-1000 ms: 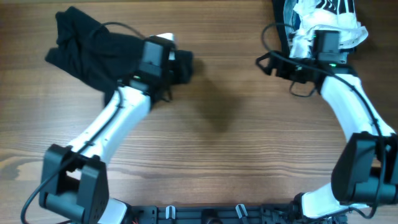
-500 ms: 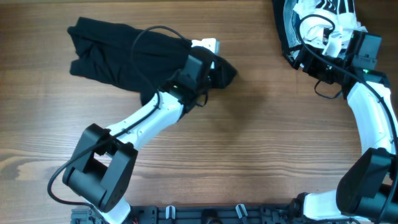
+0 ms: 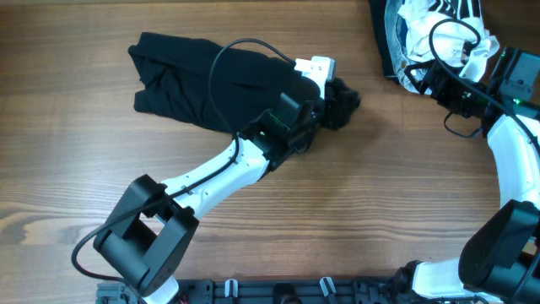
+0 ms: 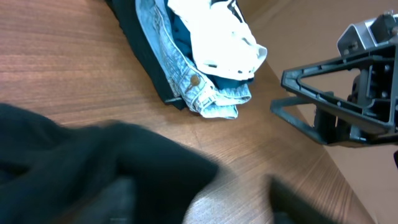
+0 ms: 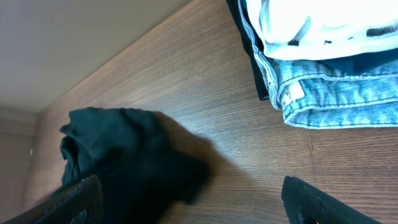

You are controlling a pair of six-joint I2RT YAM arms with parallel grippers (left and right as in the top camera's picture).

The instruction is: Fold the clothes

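The right gripper goes back and to the left in the overhead view next, then down onto the black garment's near edge, since it hovers empty beside the stack.
A black garment [image 3: 211,80] lies crumpled across the table's upper middle. Its right end [image 4: 93,168] bunches up at my left gripper [image 3: 329,105]. In the left wrist view that gripper [image 4: 205,205] has its jaws apart, bare wood shows between them, and the black cloth drapes over the left finger [image 4: 118,199]. A stack of folded clothes [image 3: 426,25], jeans [image 4: 186,74] under a white garment [image 4: 217,37], sits at the far right corner. My right gripper [image 3: 419,78] hovers beside that stack, open and empty [image 5: 193,199], facing the black garment [image 5: 124,155].
The table's far edge [image 5: 124,53] runs just behind the stack. Bare wood [image 3: 380,194] stretches in front of both arms. A dark cloth [image 4: 143,56] lies under the jeans.
My left arm has dragged the black garment to the right across the table, and its jaws have come apart. My right arm has drawn back to the right, beside the stack.
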